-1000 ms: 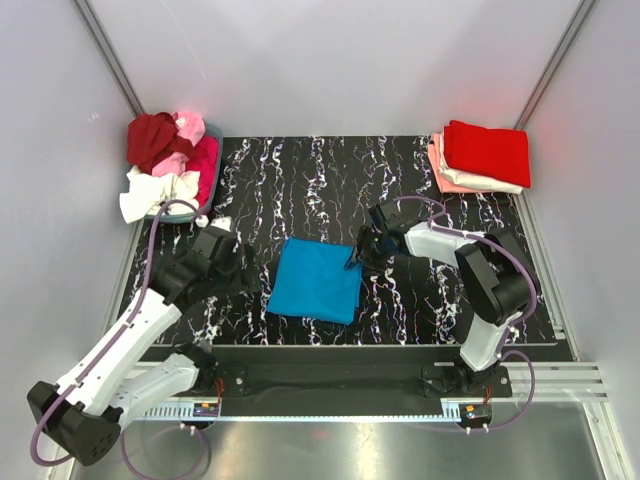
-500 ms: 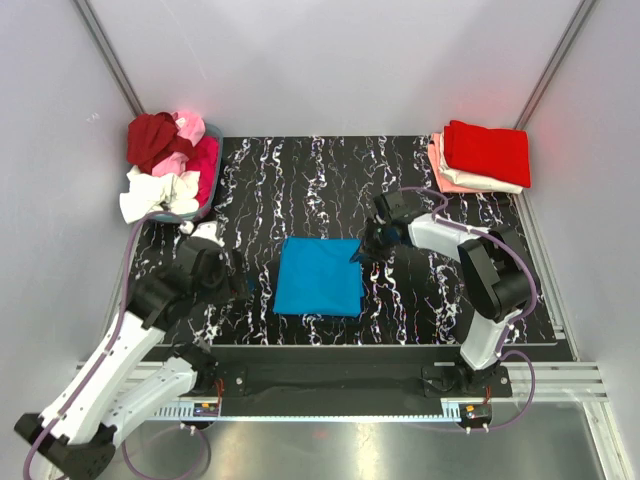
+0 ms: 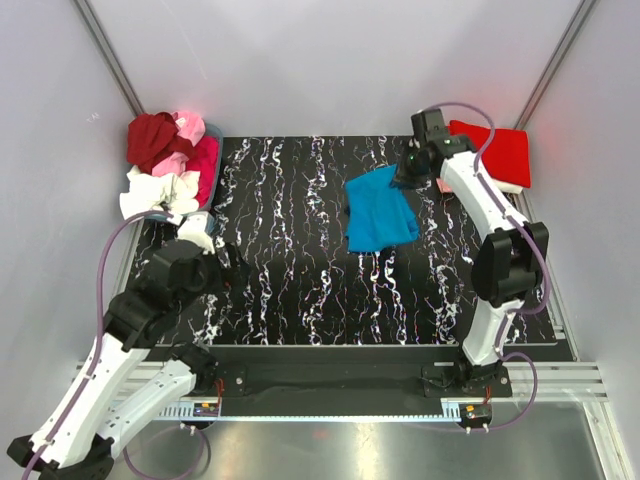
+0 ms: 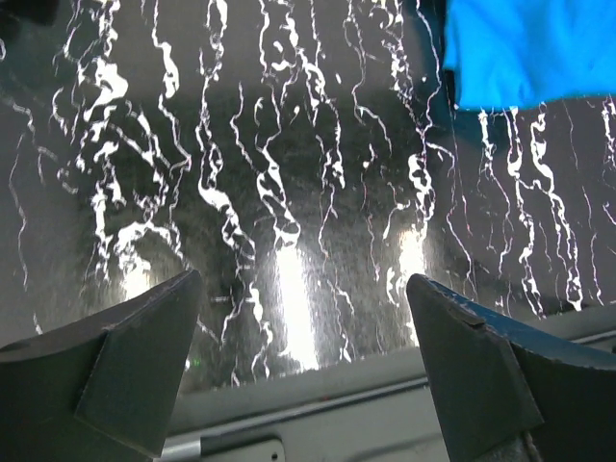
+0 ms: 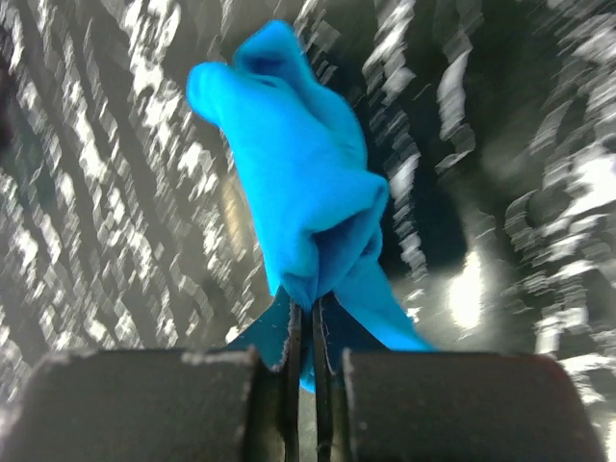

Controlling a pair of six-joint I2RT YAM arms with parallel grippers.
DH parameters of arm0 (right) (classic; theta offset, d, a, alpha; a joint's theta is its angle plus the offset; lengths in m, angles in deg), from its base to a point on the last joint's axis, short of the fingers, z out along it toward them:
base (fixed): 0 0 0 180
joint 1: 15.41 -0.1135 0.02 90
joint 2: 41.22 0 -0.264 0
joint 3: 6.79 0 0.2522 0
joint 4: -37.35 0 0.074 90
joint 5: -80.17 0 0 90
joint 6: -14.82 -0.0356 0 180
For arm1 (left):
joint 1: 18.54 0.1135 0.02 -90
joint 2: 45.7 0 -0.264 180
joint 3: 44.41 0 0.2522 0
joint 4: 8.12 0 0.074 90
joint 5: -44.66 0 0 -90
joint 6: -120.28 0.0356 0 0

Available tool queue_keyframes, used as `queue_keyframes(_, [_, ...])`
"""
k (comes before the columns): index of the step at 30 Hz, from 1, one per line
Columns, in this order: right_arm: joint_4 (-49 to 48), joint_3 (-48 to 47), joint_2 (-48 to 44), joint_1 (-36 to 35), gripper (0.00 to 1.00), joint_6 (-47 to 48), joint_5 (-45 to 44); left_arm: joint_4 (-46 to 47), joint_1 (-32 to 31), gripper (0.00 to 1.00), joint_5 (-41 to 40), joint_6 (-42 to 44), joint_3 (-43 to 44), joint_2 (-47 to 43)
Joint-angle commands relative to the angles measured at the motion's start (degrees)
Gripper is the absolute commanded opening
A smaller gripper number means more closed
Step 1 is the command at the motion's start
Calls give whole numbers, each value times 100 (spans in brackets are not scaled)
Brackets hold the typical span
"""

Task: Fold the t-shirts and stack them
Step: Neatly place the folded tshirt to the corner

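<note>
My right gripper carries the folded blue t-shirt (image 3: pixel 378 213) to the right in the top view next, over the red-topped stack (image 3: pixel 497 152), then lowers and releases it.
The folded bright blue t-shirt (image 3: pixel 378 213) hangs over the back right of the black marbled table, pinched at its right edge by my right gripper (image 3: pixel 408 176). In the right wrist view the blue t-shirt (image 5: pixel 303 207) bunches just beyond my right gripper (image 5: pixel 307 313), whose jaws are shut on its edge. A stack of folded t-shirts (image 3: pixel 487 152), red on top, lies at the back right corner. My left gripper (image 4: pixel 303 361) stands open and holds nothing near the table's front left, with the blue t-shirt (image 4: pixel 525 48) far off.
A basket (image 3: pixel 213 170) at the back left holds a heap of unfolded t-shirts (image 3: pixel 165 160) in red, pink and white. White walls enclose the marbled table (image 3: pixel 290 200). A metal rail (image 3: pixel 340 385) runs along the near edge.
My right gripper shut on the blue t-shirt's right edge, lifted it and carried it back and to the right, toward the stack. My left arm rose a little.
</note>
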Motion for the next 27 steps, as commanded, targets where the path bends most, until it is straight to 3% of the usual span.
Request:
queue_keyframes(1, [828, -975, 364, 297, 0, 591, -796, 729, 20, 94, -69, 289, -241, 40])
queue_keyframes(7, [900, -2100, 962, 685, 0, 917, -1087, 685, 11, 95, -369, 254, -259, 163])
queue_keyframes(12, [1383, -3742, 1902, 711, 0, 1549, -2202, 755, 20, 95, -421, 245, -320, 5])
queue_keyframes(17, [866, -3912, 1939, 913, 0, 1936, -2433, 755, 20, 95, -483, 245, -329, -83])
queue_keyframes(23, [-435, -3622, 1543, 1151, 0, 2498, -2494, 799, 20, 95, -448, 263, -355, -66])
queue_keyframes(27, [-506, -4254, 1639, 1361, 0, 2649, -2284, 773, 29, 95, -439, 271, -355, -13])
